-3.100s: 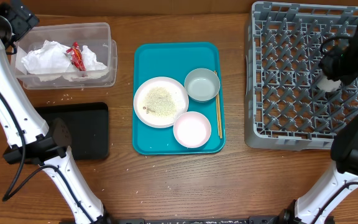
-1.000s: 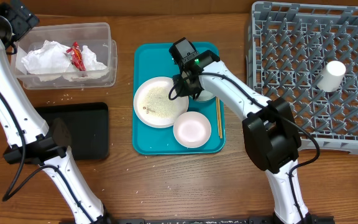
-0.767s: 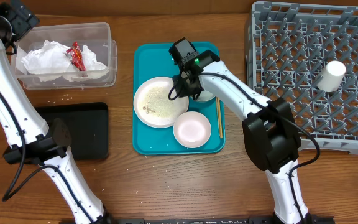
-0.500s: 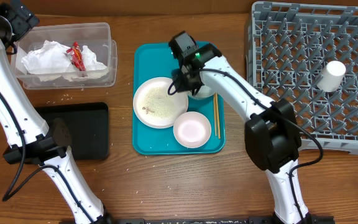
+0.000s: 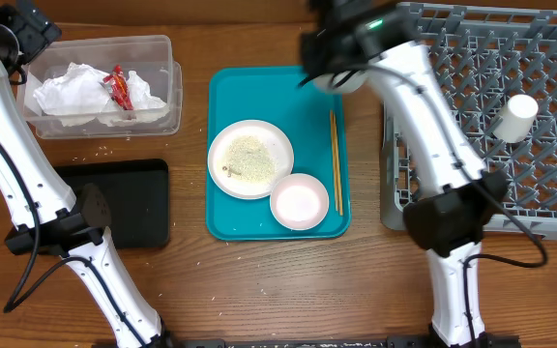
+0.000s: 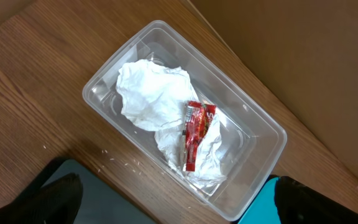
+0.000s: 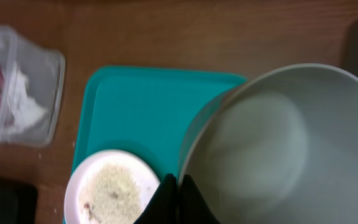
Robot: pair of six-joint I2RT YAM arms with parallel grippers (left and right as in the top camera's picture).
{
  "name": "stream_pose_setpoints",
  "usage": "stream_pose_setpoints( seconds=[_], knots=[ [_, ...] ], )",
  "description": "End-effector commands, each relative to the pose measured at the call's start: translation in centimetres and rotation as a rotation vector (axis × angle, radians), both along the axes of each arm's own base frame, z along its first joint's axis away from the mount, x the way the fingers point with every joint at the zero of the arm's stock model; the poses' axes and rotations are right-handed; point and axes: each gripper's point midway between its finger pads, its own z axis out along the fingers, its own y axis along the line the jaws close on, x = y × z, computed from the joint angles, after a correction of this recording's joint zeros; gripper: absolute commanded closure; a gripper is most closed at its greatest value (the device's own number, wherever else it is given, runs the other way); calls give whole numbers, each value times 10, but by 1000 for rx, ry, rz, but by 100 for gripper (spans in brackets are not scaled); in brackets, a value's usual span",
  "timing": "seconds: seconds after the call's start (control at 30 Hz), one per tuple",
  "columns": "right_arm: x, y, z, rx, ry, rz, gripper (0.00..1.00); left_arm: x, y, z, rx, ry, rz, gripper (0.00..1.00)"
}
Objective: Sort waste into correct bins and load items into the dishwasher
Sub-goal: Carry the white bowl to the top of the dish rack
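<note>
Next, my right gripper needs to swing and tilt over the rack's empty far end [image 5: 459,43] to release the bowl [image 5: 344,83], since that end lies to its right in the overhead view.
My right gripper [image 7: 178,198] is shut on the rim of the grey bowl [image 7: 278,143] and holds it in the air over the far edge of the teal tray [image 7: 142,99]. In the overhead view the right gripper [image 5: 322,60] and bowl [image 5: 344,83] hang left of the dishwasher rack [image 5: 453,184]. The large white plate [image 5: 250,158] with rice and the smaller dish [image 5: 299,201] lie on the tray. A white cup [image 5: 521,118] lies in the rack. White napkins [image 6: 148,99] and the red wrapper [image 6: 194,134] lie in the clear tub [image 6: 253,124]. My left gripper [image 6: 179,208] hangs open above it.
Wooden chopsticks [image 5: 336,159] lie along the teal tray's [image 5: 259,92] right side. The black tray [image 5: 129,203] sits in front of the clear tub [image 5: 158,48], with loose rice grains [image 5: 104,150] on the wood between them. The left arm [image 5: 17,174] stands along the left edge.
The right gripper left the cup in the rack, shut on the grey bowl's rim and lifted it off the tray toward the back. The chopsticks shifted slightly. The left arm stayed still.
</note>
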Motion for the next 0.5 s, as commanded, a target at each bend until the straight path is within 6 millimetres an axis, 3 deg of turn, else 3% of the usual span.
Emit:
stream_pose_setpoints(
  seconds=[0.0, 0.3, 0.47],
  knots=[
    [19, -56, 32, 131, -37, -73, 96, -2, 3, 2, 19, 4, -10, 0],
    [33, -151, 76, 664, -89, 83, 96, -2, 3, 2, 19, 4, -10, 0],
    [51, -202, 67, 754, -97, -27, 96, -2, 2, 2, 19, 4, -10, 0]
  ],
)
